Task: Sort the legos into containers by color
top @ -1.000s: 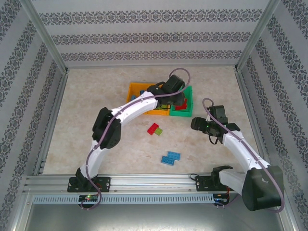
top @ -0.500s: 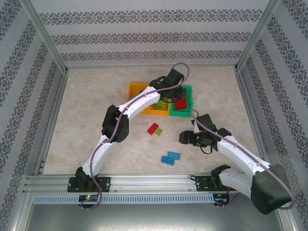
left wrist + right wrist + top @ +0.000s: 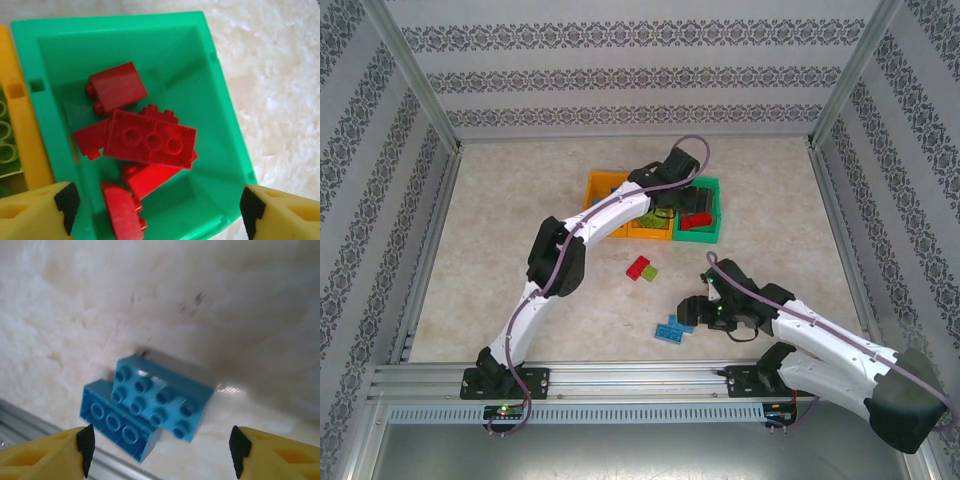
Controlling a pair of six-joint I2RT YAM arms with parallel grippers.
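Note:
My right gripper turns and lowers back over the blue brick nearer the bar (image 3: 669,334) (image 3: 120,421) next. It closes on the brick's ends, since its neighbour lies along one long side.
The green bin (image 3: 715,237) stands rightmost in the row of containers, next to two orange bins (image 3: 603,186). In the left wrist view the green bin (image 3: 125,24) holds several red bricks (image 3: 150,139). My left gripper (image 3: 157,212) hovers open above them, its pads (image 3: 66,200) spread wide with nothing between. Two sky-blue bricks (image 3: 150,405) lie side by side on the table. My right gripper (image 3: 160,450) is open just above them, pads (image 3: 239,447) on either side. From above, the blue bricks (image 3: 670,329) sit beside the right gripper (image 3: 695,313).
A red brick (image 3: 638,266) and a lime-green brick (image 3: 651,273) lie together on the table centre. Lime-green bricks (image 3: 5,145) show in the orange bin (image 3: 25,145) left of the green one. The aluminium rail (image 3: 620,378) runs close in front of the blue bricks.
My right arm has swung left and toward the near edge, ending over the blue bricks. The red brick seen at the left gripper now lies in the green bin.

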